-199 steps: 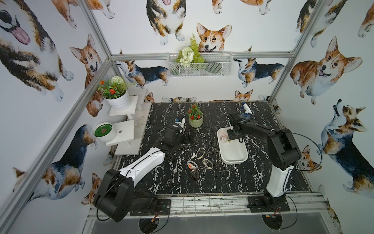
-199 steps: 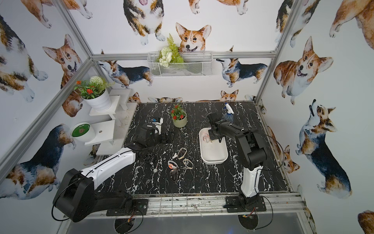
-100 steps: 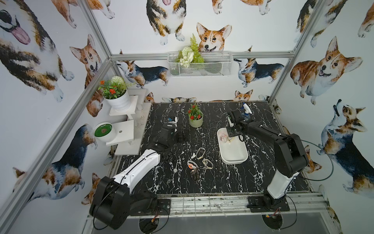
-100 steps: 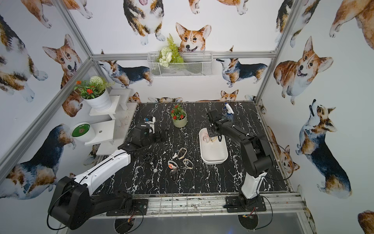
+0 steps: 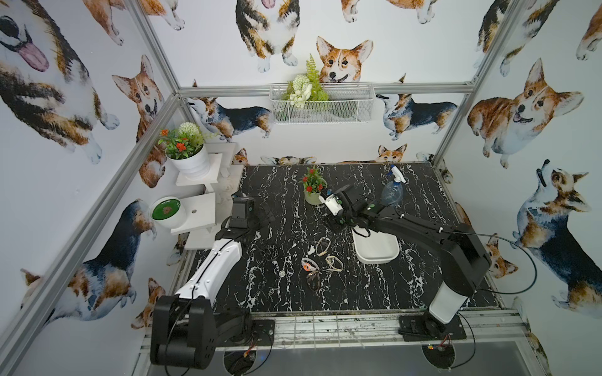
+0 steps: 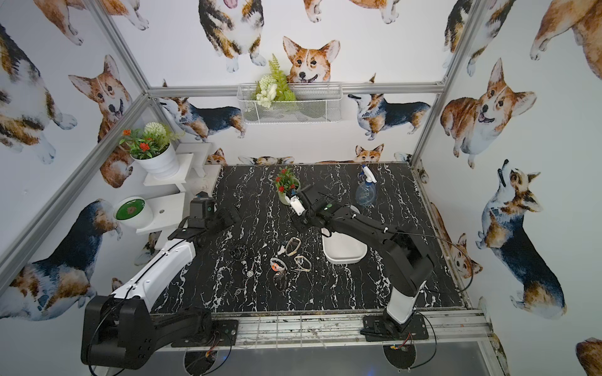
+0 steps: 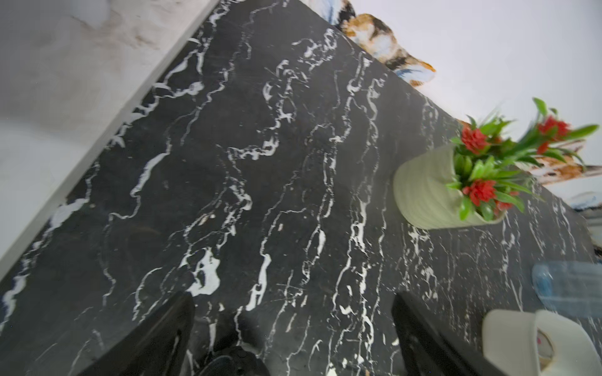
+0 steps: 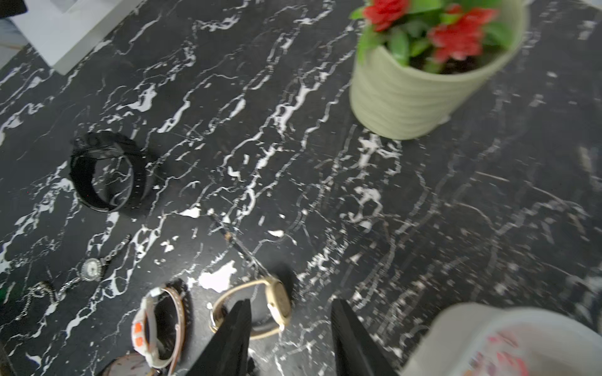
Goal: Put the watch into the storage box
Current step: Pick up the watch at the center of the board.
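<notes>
My right gripper needs to move toward the shelves and down around the side of the strap nearest the box, because the black watch is below my gripper and nearer the shelves.
The storage box (image 5: 378, 249) (image 6: 347, 250), a shallow white tub, lies right of centre with my right arm over its far end. Something pink lies inside it at a corner (image 8: 501, 355) (image 7: 544, 348). Several watches lie left of the box: a gold watch (image 5: 322, 245) (image 8: 277, 302), a white-and-orange watch (image 5: 308, 263) (image 8: 146, 325), a beige watch (image 5: 334, 263) and a black watch (image 5: 270, 252) (image 8: 104, 172). My right gripper (image 5: 335, 224) (image 8: 290, 302) hangs open and holds nothing, between the box and the gold watch. My left gripper (image 5: 264, 213) (image 7: 293, 296) is wide open over bare table.
A green pot with red flowers (image 5: 313, 192) (image 8: 417, 91) stands just behind the right gripper. A clear spray bottle (image 5: 392, 190) stands at the back right. A small silver watch on a chain (image 8: 91, 268) and a brown watch (image 5: 313, 280) also lie on the table. White shelves (image 5: 202, 211) stand at the left edge.
My right gripper has opened and moved left off the storage box, towards the flower pot. The left gripper has drawn back to the left, still open.
</notes>
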`<state>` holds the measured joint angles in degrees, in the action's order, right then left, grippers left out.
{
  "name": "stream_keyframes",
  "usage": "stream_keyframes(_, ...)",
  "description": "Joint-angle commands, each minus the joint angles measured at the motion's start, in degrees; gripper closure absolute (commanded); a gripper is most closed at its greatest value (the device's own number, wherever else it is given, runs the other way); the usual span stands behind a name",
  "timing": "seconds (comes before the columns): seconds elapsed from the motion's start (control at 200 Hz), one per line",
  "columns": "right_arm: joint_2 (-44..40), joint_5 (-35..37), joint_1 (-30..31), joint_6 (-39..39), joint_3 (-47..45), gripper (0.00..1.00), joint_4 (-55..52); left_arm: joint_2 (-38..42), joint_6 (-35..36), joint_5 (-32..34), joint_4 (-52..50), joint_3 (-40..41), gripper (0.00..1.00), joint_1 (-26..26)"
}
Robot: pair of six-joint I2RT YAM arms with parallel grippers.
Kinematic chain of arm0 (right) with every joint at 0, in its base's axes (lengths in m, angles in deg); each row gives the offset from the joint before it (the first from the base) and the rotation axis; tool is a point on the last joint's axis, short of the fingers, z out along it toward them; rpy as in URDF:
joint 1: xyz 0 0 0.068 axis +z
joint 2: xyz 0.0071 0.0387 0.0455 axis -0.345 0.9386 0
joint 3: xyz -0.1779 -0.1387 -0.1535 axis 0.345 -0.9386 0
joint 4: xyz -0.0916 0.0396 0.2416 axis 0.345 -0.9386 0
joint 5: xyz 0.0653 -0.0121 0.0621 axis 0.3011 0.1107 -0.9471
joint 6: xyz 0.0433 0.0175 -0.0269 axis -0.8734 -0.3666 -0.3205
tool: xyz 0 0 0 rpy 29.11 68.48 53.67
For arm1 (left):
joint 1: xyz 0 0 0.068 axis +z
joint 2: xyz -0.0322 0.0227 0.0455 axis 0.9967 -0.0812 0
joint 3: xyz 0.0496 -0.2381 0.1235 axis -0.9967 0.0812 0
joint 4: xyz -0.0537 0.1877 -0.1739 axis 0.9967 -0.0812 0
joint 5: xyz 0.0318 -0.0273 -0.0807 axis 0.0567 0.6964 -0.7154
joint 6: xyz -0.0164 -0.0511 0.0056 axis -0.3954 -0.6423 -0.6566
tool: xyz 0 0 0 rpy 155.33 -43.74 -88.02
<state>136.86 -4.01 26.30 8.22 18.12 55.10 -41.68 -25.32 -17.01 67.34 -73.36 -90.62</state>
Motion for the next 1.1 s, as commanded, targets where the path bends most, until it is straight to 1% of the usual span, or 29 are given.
stream_keyframes(0.0,4.84,-5.05,3.9,-2.3,4.29,0.53,2.67,1.06,-2.44,0.49,-1.49,1.0,0.0,1.48)
stream_keyframes(0.085,9.25,-8.54,5.78,-6.37,8.09,0.53,4.05,1.55,-3.19,1.32,-1.54,1.69,0.0,2.51)
stream_keyframes(0.15,12.17,-11.04,7.19,-8.65,10.28,0.52,6.01,1.56,-3.46,0.66,-0.97,2.3,0.0,3.54)
stream_keyframes(0.225,15.51,-10.95,9.08,-9.27,13.42,0.51,6.55,1.16,-3.62,0.45,-1.06,2.33,0.0,4.38)
stream_keyframes(0.305,19.69,-10.17,10.66,-9.22,18.24,0.51,4.65,0.95,-3.86,0.49,-1.23,2.37,0.0,4.93)
stream_keyframes(0.531,28.67,-10.27,12.28,-9.14,27.35,0.51,1.88,2.05,-4.09,0.75,-0.82,3.17,0.0,5.4)
stream_keyframes(0.711,32.75,-10.1,12.54,-9.14,31.45,0.51,0.71,3.11,-4.05,0.52,-0.06,3.64,0.0,5.45)
stream_keyframes(0.876,35.63,-11.8,12.76,-9.35,34.59,0.52,-0.68,3.31,-4.22,-0.3,0.66,4.01,0.0,5.45)
stream_keyframes(1.021,37.47,-11.94,13.11,-9.13,36.47,0.56,-1.77,3.31,-4.22,-0.5,0.78,3.98,0.0,5.41)
stream_keyframes(1.096,38.07,-12.0,13.29,-8.95,37.0,0.6,-2.17,3.31,-4.22,-0.43,0.7,3.91,0.0,5.45)
